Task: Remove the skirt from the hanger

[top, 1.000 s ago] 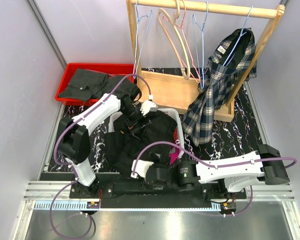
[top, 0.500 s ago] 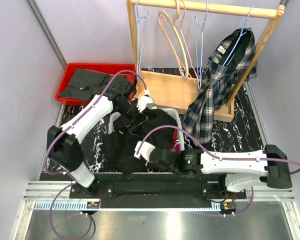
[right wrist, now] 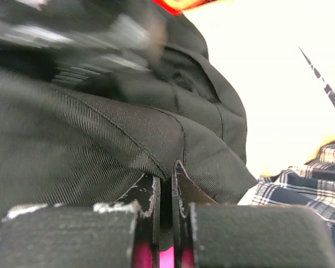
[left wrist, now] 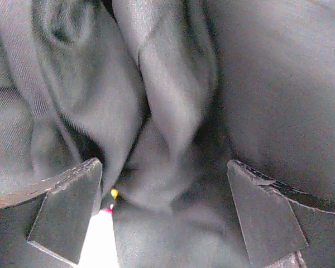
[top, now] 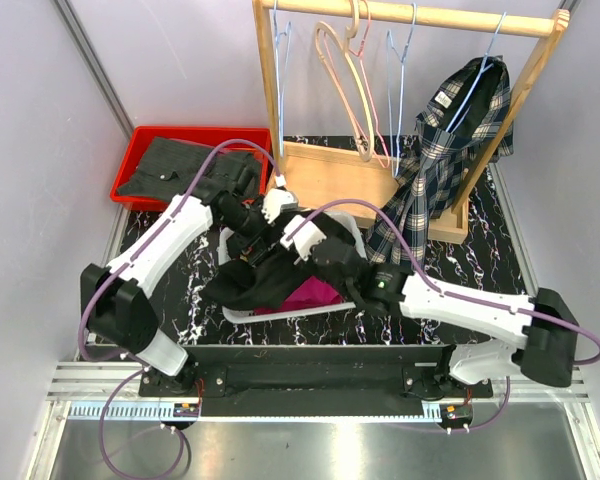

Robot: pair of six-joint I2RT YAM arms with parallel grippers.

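The magenta patch [top: 305, 297] [right wrist: 166, 258] is below my right gripper and nearer my base. My right gripper needs to move back and down toward it next and let go of the pinched fold there.
The black skirt [top: 265, 278] lies bunched over a white basket [top: 352, 232]. My right gripper [top: 313, 252] is shut on a fold of the skirt [right wrist: 100, 139], and dark cloth is pinched between its fingertips [right wrist: 166, 173]. My left gripper [top: 252, 238] hovers open just above the skirt [left wrist: 173, 100], its jaws spread wide [left wrist: 163, 167] with nothing between them. A magenta patch [top: 305, 297] shows under the skirt; I cannot tell whether it is the hanger. A white piece with a pink and yellow tip [left wrist: 100, 240] pokes up beside the left finger.
Behind the basket stands a wooden rack [top: 380, 15] with several bare hangers [top: 345, 70] and a plaid garment [top: 430, 180] on a blue hanger. At the back left, a red bin [top: 140, 140] holds dark clothes.
The right gripper, already shut on the skirt's near edge, moved up and back over the basket. The skirt is pulled up and to the left, baring the magenta patch. The left arm rose a little.
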